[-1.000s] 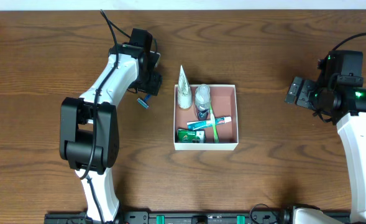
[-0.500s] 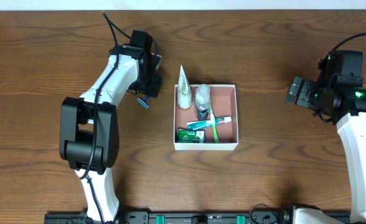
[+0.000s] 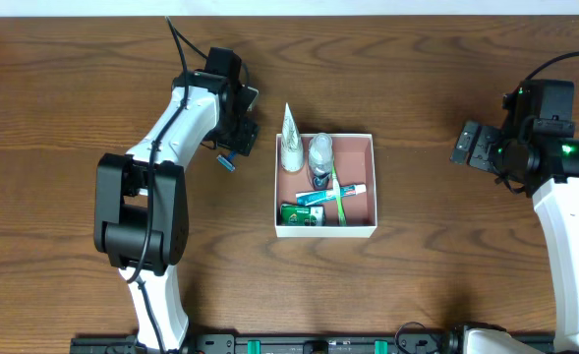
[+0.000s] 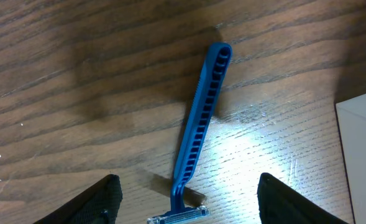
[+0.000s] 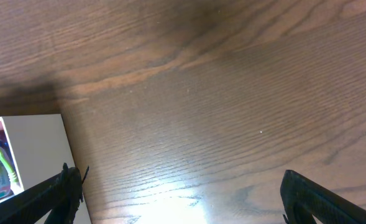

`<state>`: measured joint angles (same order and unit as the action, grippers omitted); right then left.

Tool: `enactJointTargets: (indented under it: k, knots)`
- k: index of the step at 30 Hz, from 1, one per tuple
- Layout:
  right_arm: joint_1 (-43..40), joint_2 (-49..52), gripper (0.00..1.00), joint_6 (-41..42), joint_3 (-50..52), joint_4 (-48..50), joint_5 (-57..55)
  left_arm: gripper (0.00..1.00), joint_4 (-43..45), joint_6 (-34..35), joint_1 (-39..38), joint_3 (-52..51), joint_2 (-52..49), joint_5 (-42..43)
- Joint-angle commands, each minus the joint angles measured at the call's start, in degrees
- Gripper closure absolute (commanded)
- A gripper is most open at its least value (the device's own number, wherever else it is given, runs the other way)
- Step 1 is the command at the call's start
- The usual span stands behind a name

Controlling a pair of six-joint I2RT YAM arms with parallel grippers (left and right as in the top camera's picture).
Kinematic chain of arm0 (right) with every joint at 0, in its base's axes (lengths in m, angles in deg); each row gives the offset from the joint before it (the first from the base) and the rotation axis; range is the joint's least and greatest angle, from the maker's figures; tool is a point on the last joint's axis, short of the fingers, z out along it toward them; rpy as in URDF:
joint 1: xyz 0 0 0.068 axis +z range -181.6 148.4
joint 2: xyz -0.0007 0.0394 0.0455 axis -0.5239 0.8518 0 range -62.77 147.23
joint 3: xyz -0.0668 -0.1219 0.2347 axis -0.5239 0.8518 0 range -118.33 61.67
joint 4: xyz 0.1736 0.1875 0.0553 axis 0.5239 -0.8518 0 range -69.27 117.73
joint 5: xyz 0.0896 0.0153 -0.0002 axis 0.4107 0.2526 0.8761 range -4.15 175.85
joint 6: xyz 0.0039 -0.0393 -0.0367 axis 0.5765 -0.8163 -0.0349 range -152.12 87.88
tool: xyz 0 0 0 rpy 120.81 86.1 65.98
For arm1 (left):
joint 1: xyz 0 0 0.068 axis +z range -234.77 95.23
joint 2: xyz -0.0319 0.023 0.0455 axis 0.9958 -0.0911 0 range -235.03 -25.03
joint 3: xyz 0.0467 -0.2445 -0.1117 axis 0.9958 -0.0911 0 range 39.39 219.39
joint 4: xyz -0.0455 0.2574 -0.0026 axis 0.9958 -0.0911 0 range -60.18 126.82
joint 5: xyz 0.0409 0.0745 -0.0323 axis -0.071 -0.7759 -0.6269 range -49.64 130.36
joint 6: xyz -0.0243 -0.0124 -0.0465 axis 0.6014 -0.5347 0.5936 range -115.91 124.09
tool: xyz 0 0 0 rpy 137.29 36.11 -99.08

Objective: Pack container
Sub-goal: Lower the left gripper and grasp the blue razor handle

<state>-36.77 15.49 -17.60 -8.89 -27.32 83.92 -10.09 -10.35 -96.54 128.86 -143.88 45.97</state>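
Note:
My left gripper is open, with the razor still below its fingers. It needs to go down next onto the blue razor where its handle narrows near the head (image 3: 231, 155) (image 4: 181, 181).
The container (image 3: 368, 139) is a white-walled square box with a pink-brown inside at mid-table, holding a white tube, a clear bottle, a green toothbrush, toothpaste and a green packet. Its white wall shows in the left wrist view (image 4: 363, 149) and the right wrist view (image 5: 43, 146). A blue razor (image 3: 229, 158) lies on the wood left of the box; in the left wrist view (image 4: 198, 124) it lies between my open fingers. My left gripper (image 3: 236, 126) (image 4: 186, 205) is open over it. My right gripper (image 3: 469, 144) (image 5: 183, 199) is open and empty, right of the box.
The table (image 3: 446, 59) is dark wood. A white strip runs along its far edge. A black rail lies along the front edge (image 3: 318, 344).
The left gripper has turned slightly above the razor. The right arm has not moved.

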Motion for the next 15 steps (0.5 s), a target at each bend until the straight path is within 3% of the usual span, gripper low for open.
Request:
enactJointTargets:
  k: [1,14,15]
  knots:
    - [-0.11,0.0,0.01,0.66,-0.68,-0.04,0.0,0.28,-0.33,-2.1,0.31,-0.85,-1.09,0.0]
    - [-0.11,0.0,0.01,0.66,-0.68,-0.04,0.0,0.3,2.47,-1.9,0.28,-4.13,-1.09,0.0]
    - [-0.11,0.0,0.01,0.66,-0.68,-0.04,0.0,0.34,2.51,-1.77,0.28,-4.13,-1.09,0.02]
